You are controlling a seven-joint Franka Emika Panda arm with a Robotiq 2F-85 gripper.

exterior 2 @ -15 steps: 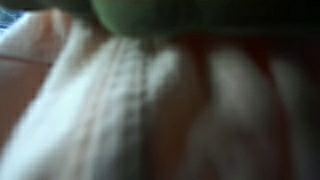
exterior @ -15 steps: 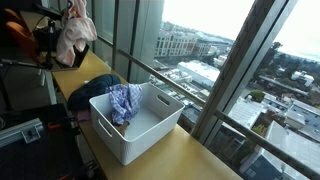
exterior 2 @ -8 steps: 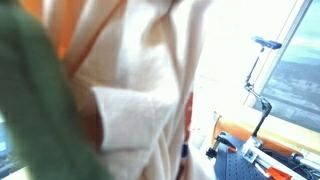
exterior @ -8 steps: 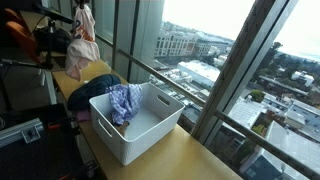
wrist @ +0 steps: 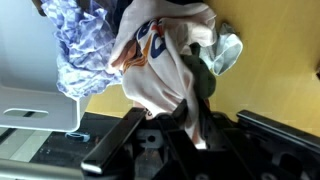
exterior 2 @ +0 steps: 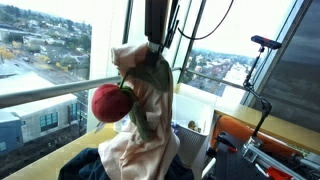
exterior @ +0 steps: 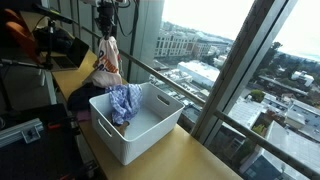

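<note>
I should next lower my gripper toward the dark clothes behind the bin (exterior 2: 90, 163) below it and release the cream garment, as its lower end already reaches them.
My gripper (exterior: 107, 36) hangs above the table with its jaws shut on the top of a cream garment (exterior: 109, 60) with pink and green parts. The garment hangs with its lower end on the dark clothes just behind the white bin (exterior: 140, 132). In an exterior view the gripper (exterior 2: 157, 42) pinches the bunched cloth (exterior 2: 140, 125), which shows a red patch. In the wrist view the gripper (wrist: 192, 112) clamps a fold of the garment (wrist: 155, 55), which bears a blue and orange print. A blue patterned cloth (exterior: 125, 101) lies in the bin and shows again as blue patterned cloth (wrist: 85, 50).
Dark clothes (exterior: 92, 89) are piled on the wooden table (exterior: 190, 158) behind the bin. Tall windows with a rail (exterior: 185, 95) run along the table's far side. Camera stands and gear (exterior 2: 262, 130) stand beside the table.
The gripper has carried the garment from the far end of the table toward the bin. The cloth no longer covers the exterior camera it was pressed against.
</note>
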